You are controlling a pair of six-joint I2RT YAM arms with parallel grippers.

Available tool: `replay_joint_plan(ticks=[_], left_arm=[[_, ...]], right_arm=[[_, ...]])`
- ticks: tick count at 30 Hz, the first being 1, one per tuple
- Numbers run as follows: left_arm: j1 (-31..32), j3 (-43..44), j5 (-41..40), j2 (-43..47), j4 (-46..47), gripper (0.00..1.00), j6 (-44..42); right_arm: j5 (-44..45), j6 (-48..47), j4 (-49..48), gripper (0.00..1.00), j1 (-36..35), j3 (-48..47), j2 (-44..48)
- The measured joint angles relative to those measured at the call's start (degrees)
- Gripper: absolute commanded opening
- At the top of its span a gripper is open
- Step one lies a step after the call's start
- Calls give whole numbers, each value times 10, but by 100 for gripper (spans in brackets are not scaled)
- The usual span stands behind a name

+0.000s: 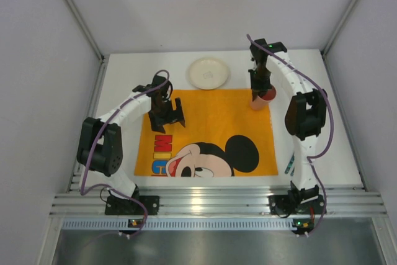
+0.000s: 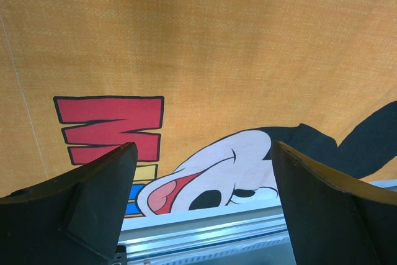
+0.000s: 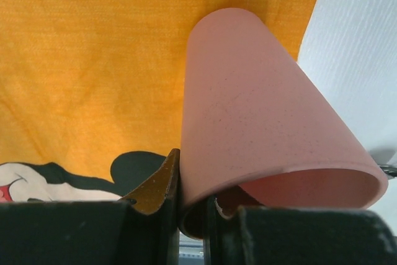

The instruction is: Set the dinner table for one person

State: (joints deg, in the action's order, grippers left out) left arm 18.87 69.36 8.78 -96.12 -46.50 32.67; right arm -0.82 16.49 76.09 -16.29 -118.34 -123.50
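My left gripper should next move outward past the placemat's far edge and down onto the white plate's nearest rim (image 1: pixel 191 80), as the plate is still off the mat.
The white dinner table (image 1: pixel 121 85) carries an orange Mickey Mouse placemat (image 1: pixel 211 116). My right gripper (image 1: pixel 260 90) is shut on the rim wall of a pink cup (image 1: pixel 263 98) at the placemat's far right corner. In the right wrist view the cup (image 3: pixel 260 103) is pinched at the gripper (image 3: pixel 193 181), one finger outside and one inside; placemat (image 3: pixel 93 60) and white table (image 3: pixel 356 54) lie below. Whether the cup rests on the mat I cannot tell. My left gripper (image 1: pixel 166 115) is open and empty over the placemat's left part; it (image 2: pixel 205 150) shows above the printed cloth (image 2: pixel 217 41).
A white plate (image 1: pixel 208 73) sits on the table just beyond the placemat's far edge. A small blue object (image 1: pixel 289 164) lies by the placemat's right edge, partly hidden by the right arm. Grey walls enclose the table on three sides.
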Motion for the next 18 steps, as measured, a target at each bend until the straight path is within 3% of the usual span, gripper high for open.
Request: replay_joint_plan(ticks=[3,6,7,10,18], left_arm=[[0,0,0,1,1,94,2],[0,0,0,1,3,94,3],[0,0,1,1,3,94,4],[0,1,2,0,3,94,4],[0,53,0,-22,0,94,3]], right_arm=[[11,0,2,4,-4,-24,-19],[16,1,2,25,-11,-56,-38],[19,2,2,37,-14,-66,-43],[22,1,1,48,-23,-88,-46],[34,0,2,59,-26,-105,-46]])
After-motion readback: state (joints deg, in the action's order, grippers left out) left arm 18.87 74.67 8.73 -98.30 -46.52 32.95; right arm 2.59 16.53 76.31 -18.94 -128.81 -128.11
